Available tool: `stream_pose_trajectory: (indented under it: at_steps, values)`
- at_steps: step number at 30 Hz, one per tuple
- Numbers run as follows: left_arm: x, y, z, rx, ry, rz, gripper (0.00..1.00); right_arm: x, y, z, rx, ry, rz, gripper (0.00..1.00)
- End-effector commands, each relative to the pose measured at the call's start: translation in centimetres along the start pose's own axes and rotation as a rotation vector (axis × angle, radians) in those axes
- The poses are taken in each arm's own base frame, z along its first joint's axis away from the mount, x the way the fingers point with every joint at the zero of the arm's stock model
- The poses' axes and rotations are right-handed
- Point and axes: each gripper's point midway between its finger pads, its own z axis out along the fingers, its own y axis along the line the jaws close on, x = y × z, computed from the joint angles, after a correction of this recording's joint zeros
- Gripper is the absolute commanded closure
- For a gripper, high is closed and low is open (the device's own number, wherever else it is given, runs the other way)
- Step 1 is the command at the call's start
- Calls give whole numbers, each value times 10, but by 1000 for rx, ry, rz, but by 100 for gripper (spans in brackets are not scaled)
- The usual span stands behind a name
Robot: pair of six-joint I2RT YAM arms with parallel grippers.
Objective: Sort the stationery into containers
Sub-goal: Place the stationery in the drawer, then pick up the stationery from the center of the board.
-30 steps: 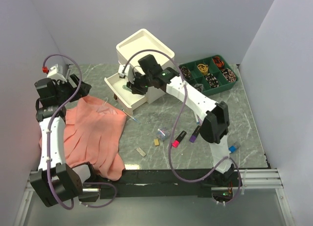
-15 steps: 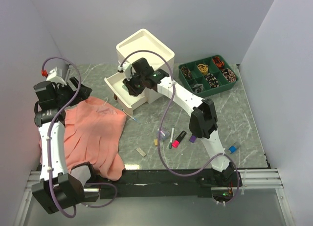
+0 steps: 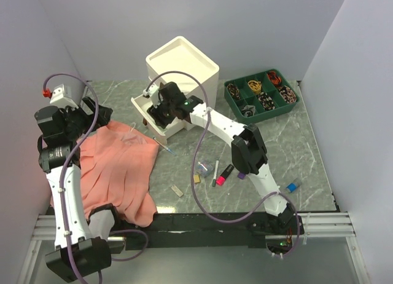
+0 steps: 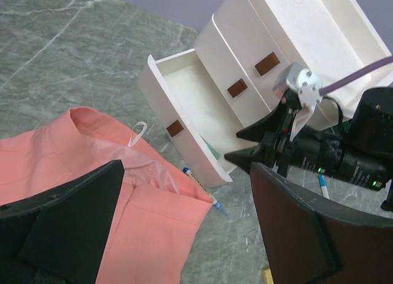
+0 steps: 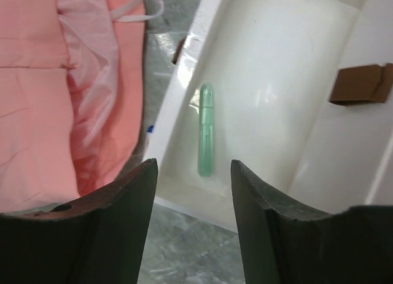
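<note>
The small yellow block [image 3: 196,179] lies below my right gripper and nearer my base. My right gripper moves back from the drawer [image 3: 142,103] and down around the block next.
The cream-white cabinet [image 3: 182,61] stands at the back with its lowest drawer [image 3: 142,103] pulled out. My right gripper [image 5: 193,165] hovers open over that drawer [image 5: 276,75], and a green marker [image 5: 206,130] lies loose on the drawer floor below the jaws. My left gripper [image 4: 187,167] is open and empty above the salmon cloth [image 4: 73,149], beside a thin pen [image 4: 199,184]. More stationery lies on the table: a pink highlighter [image 3: 225,174], a purple highlighter [image 3: 242,173], a white pen [image 3: 215,172] and a small eraser [image 3: 177,190].
A green divided tray [image 3: 261,93] with small items sits at the back right. A blue item [image 3: 293,187] lies near the right front edge. The salmon cloth [image 3: 120,167] covers the left of the table. White walls close in left, back and right.
My right gripper has moved left over the open drawer and opened; the green marker it carried now lies in the drawer. The left arm has shifted slightly left.
</note>
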Motion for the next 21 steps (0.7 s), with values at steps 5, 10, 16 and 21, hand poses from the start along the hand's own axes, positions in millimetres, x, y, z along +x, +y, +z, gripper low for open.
stream_pose_trajectory:
  at_steps: [5, 10, 16, 21]
  values:
    - [-26, -20, -25, 32, -104, 27, 5, -5, 46, -91, -162, -59, -185, 40]
    - [-26, -26, -28, 65, -129, 54, 2, 84, 101, -167, -457, 0, -584, 38]
    - [-17, -30, -28, 98, -139, 31, 1, 194, 113, -175, -517, 224, -810, 37]
    - [-7, -27, -28, 90, -127, 8, 1, 209, 125, -167, -546, 239, -851, 39]
